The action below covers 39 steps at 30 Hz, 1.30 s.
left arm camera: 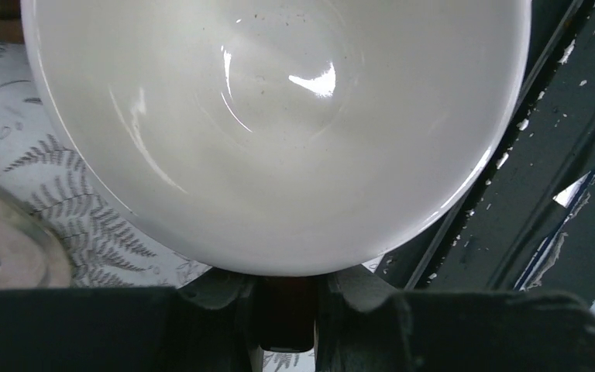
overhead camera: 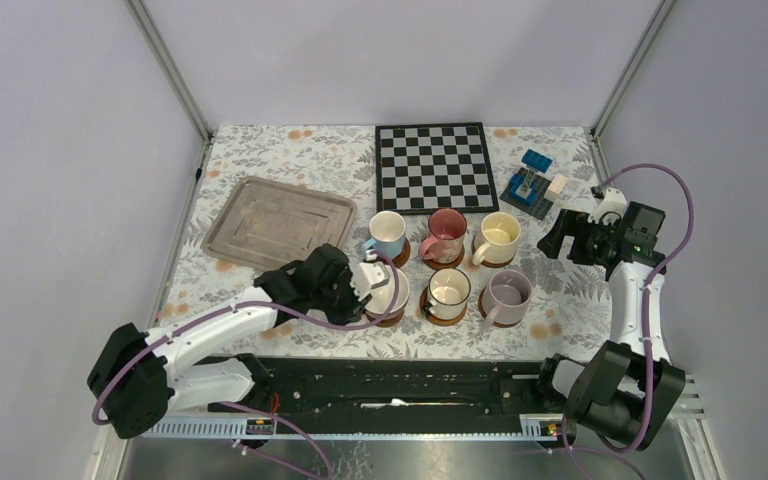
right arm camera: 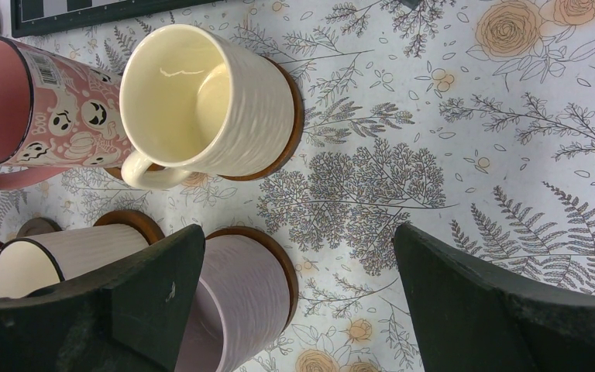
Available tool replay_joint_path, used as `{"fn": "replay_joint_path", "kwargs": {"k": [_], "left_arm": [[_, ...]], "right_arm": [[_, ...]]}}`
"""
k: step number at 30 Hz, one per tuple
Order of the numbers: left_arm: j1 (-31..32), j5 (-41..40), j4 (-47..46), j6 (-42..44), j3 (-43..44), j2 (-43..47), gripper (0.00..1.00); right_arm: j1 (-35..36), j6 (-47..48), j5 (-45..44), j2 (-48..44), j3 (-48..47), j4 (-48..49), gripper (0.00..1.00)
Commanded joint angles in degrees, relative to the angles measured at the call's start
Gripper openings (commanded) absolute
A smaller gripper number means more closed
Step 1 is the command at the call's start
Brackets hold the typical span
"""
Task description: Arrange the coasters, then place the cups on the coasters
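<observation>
My left gripper will next move down until the cup sits on its brown coaster in the front row, and then open, because the white cup (overhead camera: 392,290) still hangs above the coaster.
Six cups stand in two rows of three, each over a brown coaster (overhead camera: 401,255). The back row holds a light blue cup (overhead camera: 387,232), a pink cup (overhead camera: 447,233) and a cream-yellow cup (overhead camera: 498,235). In front are a white cup (overhead camera: 392,290), a cream cup with a dark rim (overhead camera: 450,289) and a lilac cup (overhead camera: 507,293). My left gripper (overhead camera: 365,283) is shut on the white cup's dark handle (left arm camera: 287,310); its white bowl (left arm camera: 279,116) fills the left wrist view. My right gripper (overhead camera: 567,237) hangs open and empty to the right of the cream-yellow cup (right arm camera: 201,101) and lilac cup (right arm camera: 240,298).
A chessboard (overhead camera: 433,165) lies at the back middle. A grey metal tray (overhead camera: 278,220) sits back left. A blue block toy (overhead camera: 532,190) is back right, just behind my right gripper. The dark base rail (overhead camera: 390,385) runs along the near edge.
</observation>
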<state>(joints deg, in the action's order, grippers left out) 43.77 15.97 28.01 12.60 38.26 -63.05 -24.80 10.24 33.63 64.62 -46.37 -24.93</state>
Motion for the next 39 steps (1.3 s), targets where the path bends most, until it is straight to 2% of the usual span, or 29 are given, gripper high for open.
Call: {"fn": "replay_joint_path", "kwargs": {"k": [1,5,13,18,26,39], "left_arm": [[2.5,-3.7,-10.2,-5.6,0.3,0.7,0.0],[3.0,-7.4,-11.7,-7.4,-0.4,0.5,0.0],[4.4,-5.4,-12.2,-7.5,-0.6,-0.8,0.0],[4.6,-9.5,-11.2,-2.8,-1.8,-1.4,0.0],[4.8,-6.1,-10.9,0.9,-3.3,-1.8,0.0],[5.1,-5.0,-11.6,0.2,-2.6,-3.8,0.0]], "right_arm": [[0.3,-0.4,0.1,-0.3,-0.2,0.4,0.98],[0.3,-0.6,0.0,-0.3,-0.2,0.5,0.98],[0.3,-0.1,-0.6,-0.6,-0.1,0.1,0.98],[0.3,0.0,-0.7,-0.9,0.0,0.0,0.98],[0.3,-0.1,-0.5,-0.7,-0.1,0.0,0.98],[0.3,0.1,-0.4,-0.6,0.0,0.0,0.98]]}}
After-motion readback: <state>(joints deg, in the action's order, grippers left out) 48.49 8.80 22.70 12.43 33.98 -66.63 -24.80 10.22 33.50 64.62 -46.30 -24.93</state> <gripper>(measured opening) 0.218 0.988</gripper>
